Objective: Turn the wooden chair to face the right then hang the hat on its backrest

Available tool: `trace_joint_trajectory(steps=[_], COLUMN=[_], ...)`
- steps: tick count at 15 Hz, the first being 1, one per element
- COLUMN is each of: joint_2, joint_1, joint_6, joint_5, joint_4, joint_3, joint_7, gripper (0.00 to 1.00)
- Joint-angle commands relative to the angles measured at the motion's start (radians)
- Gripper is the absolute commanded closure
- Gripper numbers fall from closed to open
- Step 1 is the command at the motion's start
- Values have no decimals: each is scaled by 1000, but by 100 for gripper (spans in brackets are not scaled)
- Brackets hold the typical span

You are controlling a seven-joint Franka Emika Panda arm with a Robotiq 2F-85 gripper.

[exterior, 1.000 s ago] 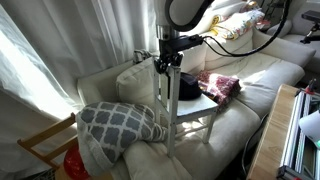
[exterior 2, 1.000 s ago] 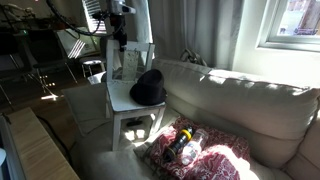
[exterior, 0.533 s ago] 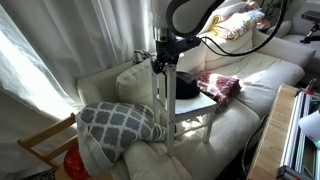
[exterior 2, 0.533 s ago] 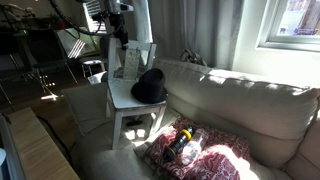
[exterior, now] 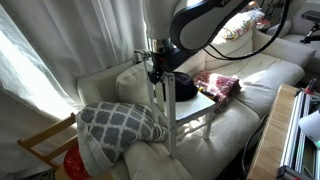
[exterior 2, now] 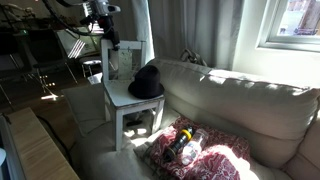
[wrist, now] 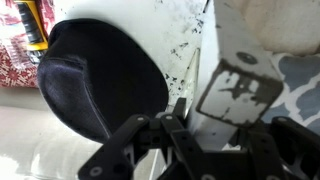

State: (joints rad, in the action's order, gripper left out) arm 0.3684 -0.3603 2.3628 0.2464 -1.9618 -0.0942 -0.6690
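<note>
My gripper holds the chair with its shut fingers. Next it will pull the white rail (exterior: 157, 77) (wrist: 219, 116) a little away from the couch's back, turning as it goes, and then open, to turn the chair.
The pale wooden chair (exterior: 190, 108) stands on the couch, its seat (exterior 2: 122, 96) in both exterior views. The black hat (exterior: 185, 87) lies on the seat and also shows in an exterior view (exterior 2: 148, 82) and in the wrist view (wrist: 95, 80). My gripper (exterior: 155, 63) is at the top of the backrest (exterior 2: 120, 62) and shut on its rail. In the wrist view the fingers (wrist: 185, 122) clamp the pale rail, with the hat just to the left. The chair's legs are partly hidden by cushions.
A grey patterned pillow (exterior: 120, 122) lies beside the chair. A red floral cloth (exterior: 220, 83) with a bottle (exterior 2: 188, 147) lies on the cream couch (exterior 2: 240, 100). A tan wood chair frame (exterior: 45, 140) and a wooden table edge (exterior: 275, 130) stand nearby.
My gripper has moved slightly while holding the backrest, and the chair stands in about the same place on the couch with the hat still on its seat.
</note>
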Motion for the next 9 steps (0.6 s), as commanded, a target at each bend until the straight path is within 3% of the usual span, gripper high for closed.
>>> trace_joint_trajectory(steps=[1,9], joint_2=[-62,-105], joint_1=[-2,20], joint_6=[6,14], joint_5=[21,-34], joint_4=[-65,-135], joint_3=[-30,-76], joint_7=[113,206], gripper=[93,93])
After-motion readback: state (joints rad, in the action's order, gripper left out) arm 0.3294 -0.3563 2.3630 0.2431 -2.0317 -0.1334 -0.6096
